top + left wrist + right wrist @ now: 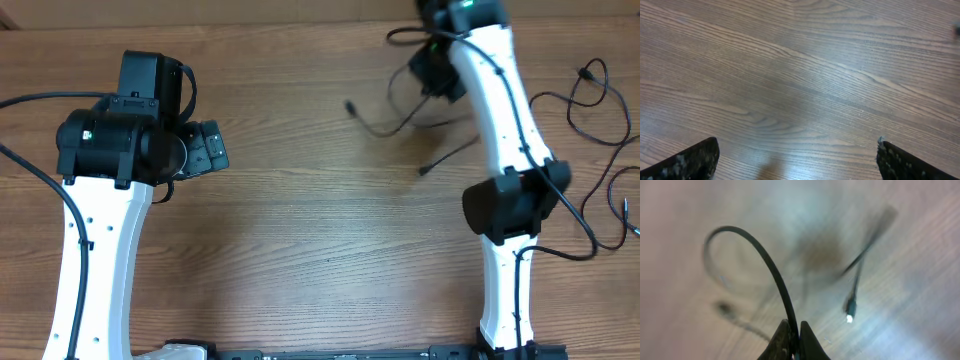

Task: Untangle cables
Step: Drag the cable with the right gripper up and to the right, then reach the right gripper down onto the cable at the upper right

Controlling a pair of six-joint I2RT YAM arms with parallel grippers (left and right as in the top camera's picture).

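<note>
My right gripper swings to the right in the overhead view toward the second cable's far plug next. It then releases the thin black cable, since that cable's ends dangle apart.
My right gripper is shut on a thin black cable, pinched between the two fingertips. The cable arcs up and away from them, and a small plug dangles blurred above the table. From overhead, the right gripper is raised at the back right, with this cable trailing left and below it. A second cable lies in loose loops by the right edge. My left gripper stands open over bare wood at the left. In its wrist view the left gripper has nothing between its fingers.
The wooden table fills the view. The right arm stretches from the front edge to the back, with its own thick black wire running down beside the loose cable on the right. The left arm stands at the left.
</note>
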